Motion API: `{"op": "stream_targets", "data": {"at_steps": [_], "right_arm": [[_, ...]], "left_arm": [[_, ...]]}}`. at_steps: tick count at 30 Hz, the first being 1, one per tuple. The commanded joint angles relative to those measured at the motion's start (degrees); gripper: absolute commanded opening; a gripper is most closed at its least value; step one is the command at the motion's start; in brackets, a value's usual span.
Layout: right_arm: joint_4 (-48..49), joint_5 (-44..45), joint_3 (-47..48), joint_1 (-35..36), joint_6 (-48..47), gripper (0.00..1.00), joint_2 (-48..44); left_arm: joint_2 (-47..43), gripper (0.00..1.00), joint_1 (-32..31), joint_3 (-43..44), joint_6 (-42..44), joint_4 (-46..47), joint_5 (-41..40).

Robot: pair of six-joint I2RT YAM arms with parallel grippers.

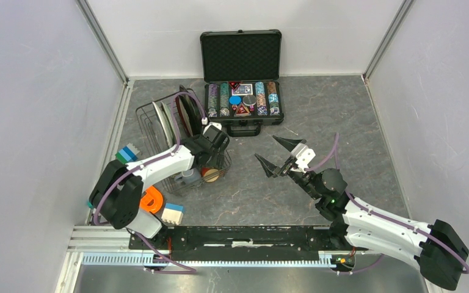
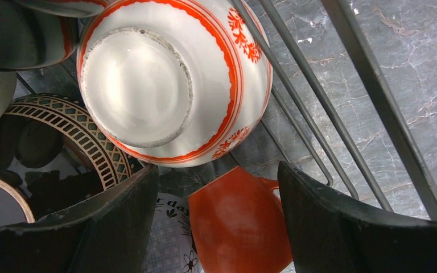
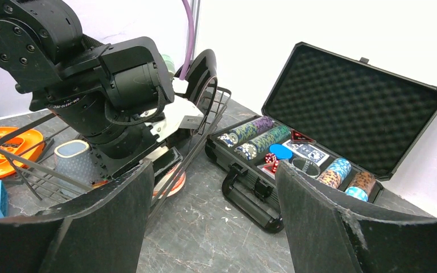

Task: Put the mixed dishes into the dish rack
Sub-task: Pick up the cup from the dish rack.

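I need to move my left gripper back over the orange cup's pale round end before I close its fingers.
The dish rack [image 1: 159, 131] stands left of centre with several plates [image 1: 186, 113] upright in it. My left gripper [image 1: 214, 160] reaches down into its near right corner. In the left wrist view that gripper [image 2: 216, 170] is open, and an orange cup [image 2: 239, 222] lies on its side between the fingers, with a flower-printed white cup [image 2: 168, 239] beside it. Just beyond lies an upturned white bowl with red patterning [image 2: 170, 79], close to the rack wires [image 2: 318, 108]. My right gripper [image 1: 265, 146] hangs open and empty over the table, right of the rack.
A black poker-chip case [image 1: 242, 91] lies open to the right of the rack's far end, also in the right wrist view. An orange ring toy [image 1: 151, 199] and a white-and-blue block [image 1: 172, 212] sit near the left arm's base. A green-blue block [image 1: 127, 154] lies by the left wall.
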Motion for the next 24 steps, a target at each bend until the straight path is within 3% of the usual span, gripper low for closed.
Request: {"op": "stream_targets", "data": {"at_steps": [1, 6, 10, 18, 24], "right_arm": [[0.94, 0.71, 1.12, -0.29, -0.91, 0.82, 0.08], [1.37, 0.12, 1.55, -0.40, -0.65, 0.82, 1.27], [1.54, -0.21, 1.65, -0.36, -0.48, 0.83, 1.59], [1.23, -0.39, 1.38, -0.44, -0.56, 0.83, 0.85], [0.98, -0.12, 1.13, -0.49, -0.65, 0.82, 0.08]], "left_arm": [[-2.63, 0.80, 0.29, -1.39, 2.87, 1.59, 4.02], [-7.77, 0.82, 0.29, -1.31, 4.45, -1.51, 12.51], [-7.00, 0.86, 0.29, 1.47, 4.41, -9.06, 14.59], [-1.83, 0.85, 0.29, 2.55, 4.81, -12.91, 17.32], [-3.42, 0.84, 0.29, 6.92, 9.48, -17.96, 17.65]]}}
